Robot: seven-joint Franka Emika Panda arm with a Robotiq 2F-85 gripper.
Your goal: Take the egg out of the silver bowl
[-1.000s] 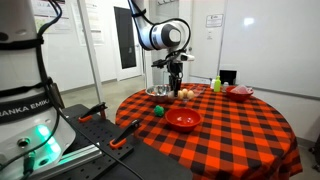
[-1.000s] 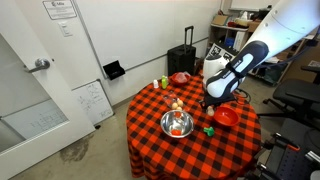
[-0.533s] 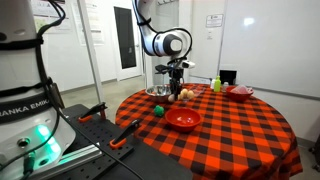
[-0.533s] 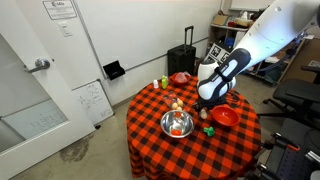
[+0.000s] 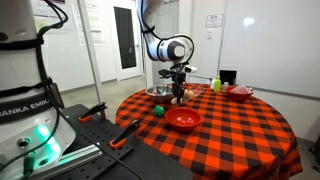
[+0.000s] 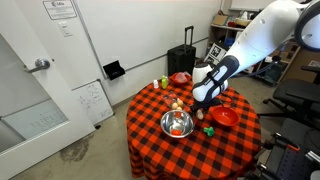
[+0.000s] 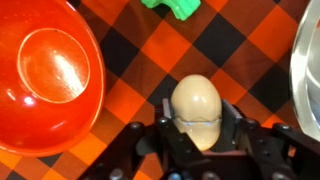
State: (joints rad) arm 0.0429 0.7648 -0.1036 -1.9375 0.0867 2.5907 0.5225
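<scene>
The cloth lies below my gripper, so it will next lower the egg onto the open checked cloth between the bowls, clear of the silver bowl's rim, and release.
In the wrist view the pale egg sits between my two finger pads, and my gripper is shut on it above the red-and-black checked cloth. The silver bowl's shiny rim is at the right edge, beside the egg, not under it. In both exterior views my gripper hangs low over the table next to the silver bowl, which holds one red item. The egg is in plain sight there.
A red bowl lies close to the gripper. Another red bowl and a yellow-green bottle stand farther off. A small green toy broccoli and pale items lie on the cloth.
My gripper has moved down toward the table, beside the silver bowl. The bowls have not moved.
</scene>
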